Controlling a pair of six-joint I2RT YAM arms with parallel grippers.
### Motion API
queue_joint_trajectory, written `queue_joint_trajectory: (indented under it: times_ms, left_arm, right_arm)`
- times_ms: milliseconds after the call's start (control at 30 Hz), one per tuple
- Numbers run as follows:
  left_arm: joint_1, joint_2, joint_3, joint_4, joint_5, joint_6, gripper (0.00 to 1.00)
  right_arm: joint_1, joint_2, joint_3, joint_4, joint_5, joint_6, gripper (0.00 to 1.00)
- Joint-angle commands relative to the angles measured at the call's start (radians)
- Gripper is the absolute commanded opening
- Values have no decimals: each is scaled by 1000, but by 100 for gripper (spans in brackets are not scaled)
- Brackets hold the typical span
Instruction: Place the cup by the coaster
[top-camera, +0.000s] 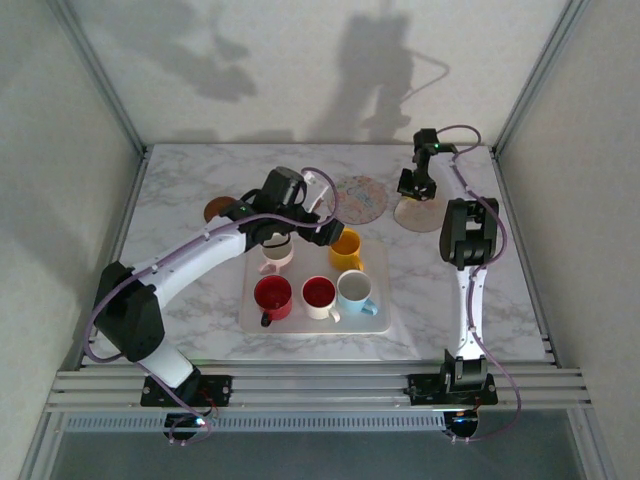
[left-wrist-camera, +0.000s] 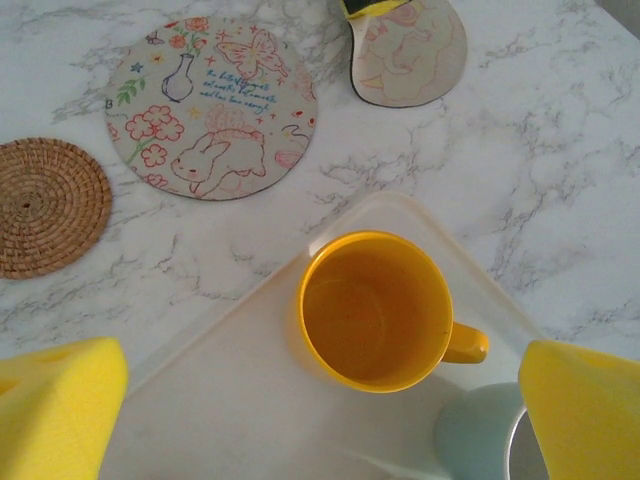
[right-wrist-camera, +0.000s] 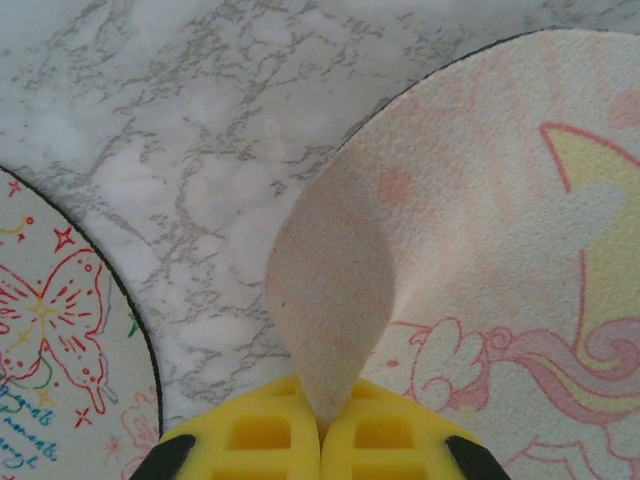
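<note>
My right gripper will next pull the pink coaster's pinched fold a little toward the floral coaster, past a part of the marble, and then let the pink coaster go.
A yellow cup (left-wrist-camera: 375, 310) stands upright at the far corner of the white tray (left-wrist-camera: 230, 400); from above, the yellow cup (top-camera: 346, 250) lies just under my left arm's wrist. My left gripper (left-wrist-camera: 320, 400) hovers over it, open, with one yellow pad on each side and nothing between them. Beyond the tray lies a pale pink coaster (right-wrist-camera: 500, 220) on the marble. My right gripper (right-wrist-camera: 320, 430) is shut on the pink coaster's far edge, which is pinched up into a fold. From above, the right gripper (top-camera: 418, 190) is at the pink coaster (top-camera: 420, 213).
A round floral coaster (top-camera: 358, 198) and a woven brown coaster (top-camera: 218, 210) lie behind the tray (top-camera: 385, 320). The tray also holds a red cup (top-camera: 273, 297), a white cup with a red inside (top-camera: 319, 295), a light blue cup (top-camera: 355, 291) and a pink cup (top-camera: 277, 258).
</note>
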Motion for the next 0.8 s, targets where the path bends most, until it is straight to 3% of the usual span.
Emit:
queue_joint_trajectory:
  times_ms: [0, 767]
  left_arm:
    - [10, 15, 34, -17, 12, 17, 100]
    - [17, 64, 76, -40, 7, 27, 100]
  right_arm:
    - [6, 29, 48, -12, 20, 5, 1]
    - [5, 127, 180, -21, 48, 22, 10]
